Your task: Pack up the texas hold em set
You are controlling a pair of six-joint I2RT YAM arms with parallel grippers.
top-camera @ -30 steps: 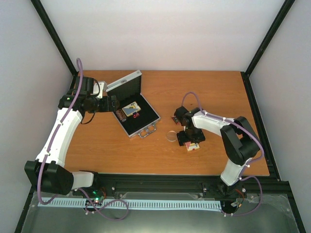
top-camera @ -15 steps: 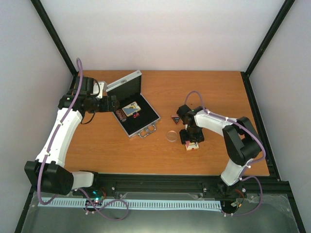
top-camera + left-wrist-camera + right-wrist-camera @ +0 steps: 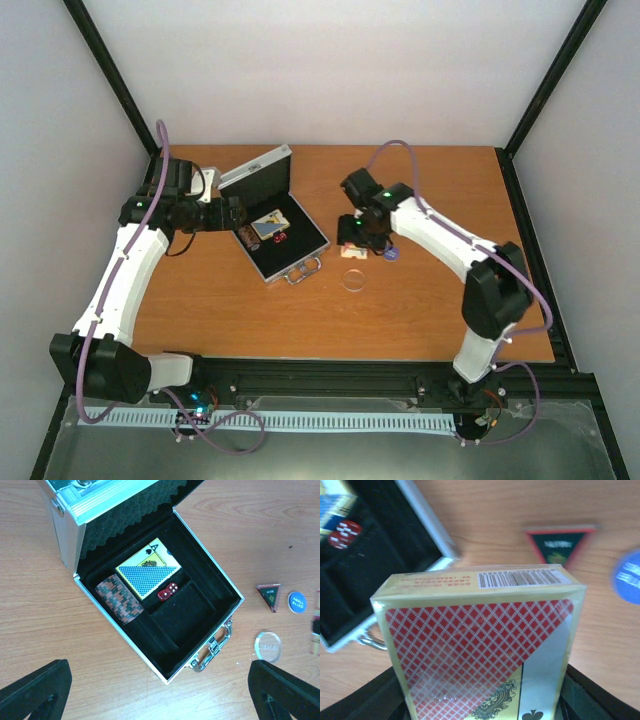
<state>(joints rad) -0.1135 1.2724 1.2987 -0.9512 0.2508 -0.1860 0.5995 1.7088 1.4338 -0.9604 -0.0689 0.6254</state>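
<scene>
My right gripper crosses to the left in the top view next, over the case's empty hollow (image 3: 281,251) (image 3: 341,586) beside the dice, then lowers and releases the red card pack.
The silver aluminium case (image 3: 318,236) lies open at centre left, lid up. It also shows in the left wrist view (image 3: 212,582). It holds the blue-yellow card pack (image 3: 147,574), the dark chip stack (image 3: 120,600) and red dice (image 3: 168,591). My right gripper (image 3: 353,240) is shut on the red card pack (image 3: 480,645) and holds it just right of the case. The clear disc (image 3: 354,280) lies on the table near the case handle (image 3: 212,647). My left gripper (image 3: 238,215) is open and empty above the case's left side.
A dark triangular marker (image 3: 268,595) and a blue round "small blind" button (image 3: 297,601) lie on the table right of the case. They also show in the right wrist view, the marker (image 3: 559,545) and the button (image 3: 627,577). The table is wooden (image 3: 440,180).
My right gripper has lifted the red card pack from the table's front right and carried it up and left, to beside the case. In the top view, the triangular marker is now hidden under the right gripper and the blue button is uncovered. The left arm is still.
</scene>
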